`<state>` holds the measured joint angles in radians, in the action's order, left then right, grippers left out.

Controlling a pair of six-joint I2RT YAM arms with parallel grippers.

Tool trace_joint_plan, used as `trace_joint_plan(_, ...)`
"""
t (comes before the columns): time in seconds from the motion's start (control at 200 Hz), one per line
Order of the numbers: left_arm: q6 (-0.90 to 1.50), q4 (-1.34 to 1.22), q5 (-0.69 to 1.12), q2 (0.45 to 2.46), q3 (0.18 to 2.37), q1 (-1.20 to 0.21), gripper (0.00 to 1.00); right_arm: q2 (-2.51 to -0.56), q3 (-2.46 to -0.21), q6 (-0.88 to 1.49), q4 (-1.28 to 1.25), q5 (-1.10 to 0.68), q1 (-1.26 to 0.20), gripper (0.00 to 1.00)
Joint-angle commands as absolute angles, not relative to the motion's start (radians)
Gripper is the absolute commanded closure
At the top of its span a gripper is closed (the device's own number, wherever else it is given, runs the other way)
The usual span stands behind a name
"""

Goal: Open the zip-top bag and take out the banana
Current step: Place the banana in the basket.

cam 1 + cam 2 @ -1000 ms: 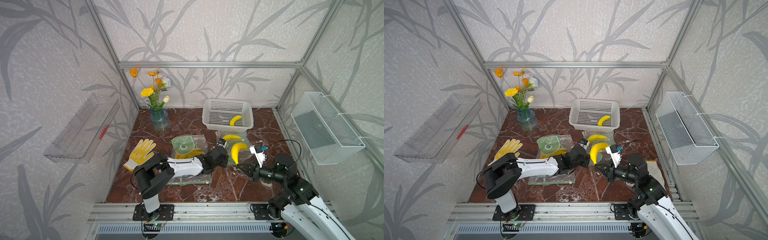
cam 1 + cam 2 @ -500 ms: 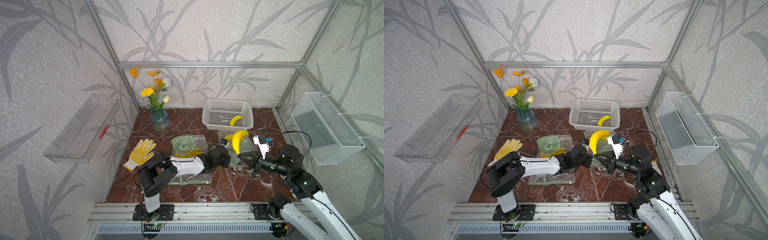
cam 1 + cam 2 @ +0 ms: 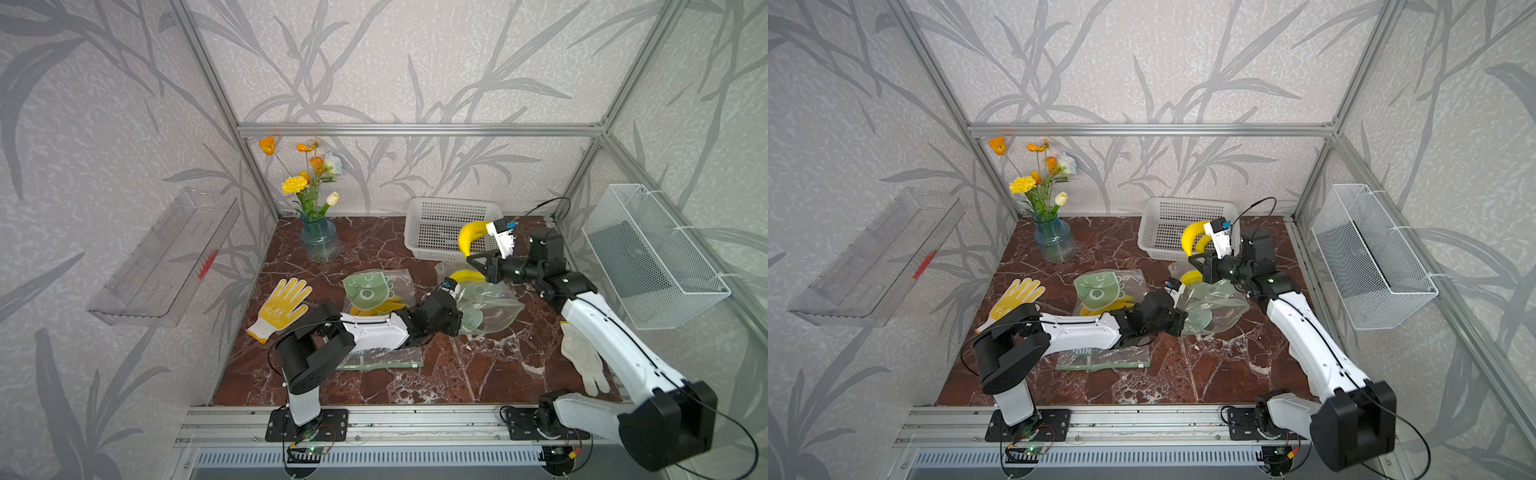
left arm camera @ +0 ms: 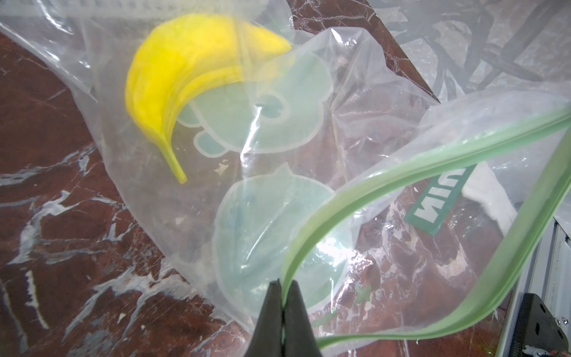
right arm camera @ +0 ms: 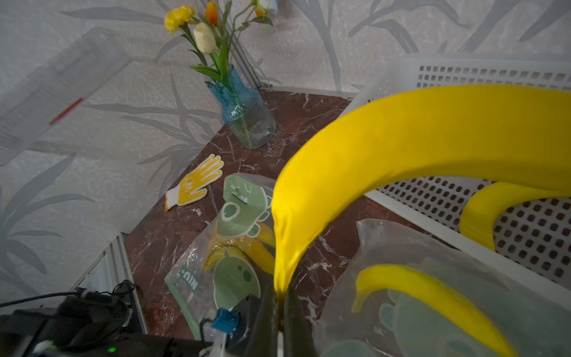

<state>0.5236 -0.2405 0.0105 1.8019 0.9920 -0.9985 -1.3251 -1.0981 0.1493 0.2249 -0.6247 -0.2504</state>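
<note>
The bottom of the white basket lies outward and below, so my right gripper will carry the banana outward over the basket's near rim, lower it and let go of the banana's stem.
A clear zip-top bag (image 3: 494,307) (image 3: 1219,309) with green cartoon prints lies on the marble, its green zip strip (image 4: 401,173) pulled apart into a loop. My left gripper (image 3: 457,320) (image 4: 282,286) is shut on that strip at the bag's mouth. My right gripper (image 3: 471,259) (image 5: 279,296) is shut on the stem of a yellow banana (image 3: 469,237) (image 3: 1190,239) (image 5: 401,139), which hangs in the air outside the bag at the basket's front edge. A second banana (image 4: 173,74) (image 5: 417,287) lies inside the bag.
The white basket (image 3: 440,208) at the back holds a banana (image 5: 482,213). Another printed bag (image 3: 374,286) with bananas, a yellow glove (image 3: 282,307), a white glove (image 3: 582,361) and a flower vase (image 3: 320,241) lie around.
My right gripper has lifted the banana out of the bag, up and back toward the basket. My left gripper has stayed shut on the bag's mouth.
</note>
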Motion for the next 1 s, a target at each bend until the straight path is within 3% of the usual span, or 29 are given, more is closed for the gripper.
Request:
trace_joint_plan(0.0, 0.489, -0.252, 0.005, 1.762, 0.976, -1.006, 1.0, -1.432, -1.193, 0.069, 0.187, -0.525, -0.247, 1.0)
trace_joint_plan(0.215, 0.466, -0.228, -0.015, 1.754, 0.973, -1.008, 1.0, -1.67, -1.362, 0.064, 0.211, -0.433, -0.24, 1.0)
trace_joint_plan(0.535, 0.473, -0.234, -0.026, 1.767, 0.98, -1.009, 1.0, -2.015, -1.62, 0.17, 0.309, -0.5, -0.181, 1.0)
trace_joint_plan(0.995, 0.471, -0.238, -0.04, 1.756, 0.963, -1.009, 1.0, -2.118, -1.686, 0.158, 0.383, -0.451, -0.173, 1.0)
